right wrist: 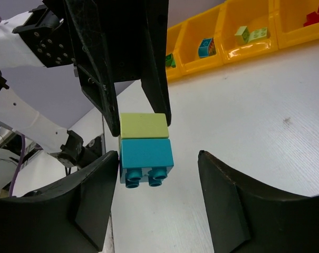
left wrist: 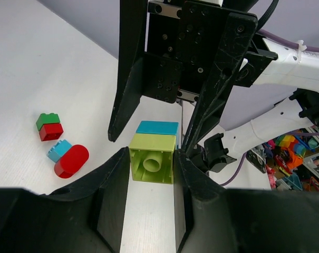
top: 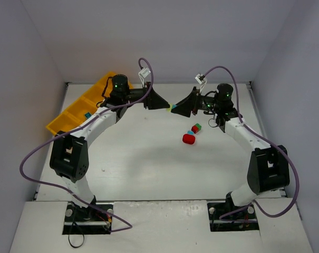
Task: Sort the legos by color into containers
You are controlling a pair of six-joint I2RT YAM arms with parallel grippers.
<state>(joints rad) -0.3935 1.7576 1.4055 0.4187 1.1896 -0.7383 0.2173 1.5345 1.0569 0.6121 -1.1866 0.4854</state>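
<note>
My left gripper holds the yellow-green lego. It should carry it to the left in the top view next, over the yellow-green legos' section, because its color matches them.
My left gripper is shut on a yellow-green lego with a teal lego stuck to its far side, held above the table. My right gripper is open around the teal lego. Its left finger is at the brick's side and its right finger stands well apart. In the top view the two grippers meet tip to tip, left and right, at the table's middle back. The orange-yellow tray lies at the back left, and its compartments hold green, teal, yellow-green and red legos.
On the table below the grippers lie a red half-round lego, a small light-blue lego and a green-on-red stack. They also show in the left wrist view, the stack beside the half-round. Grey walls enclose the table.
</note>
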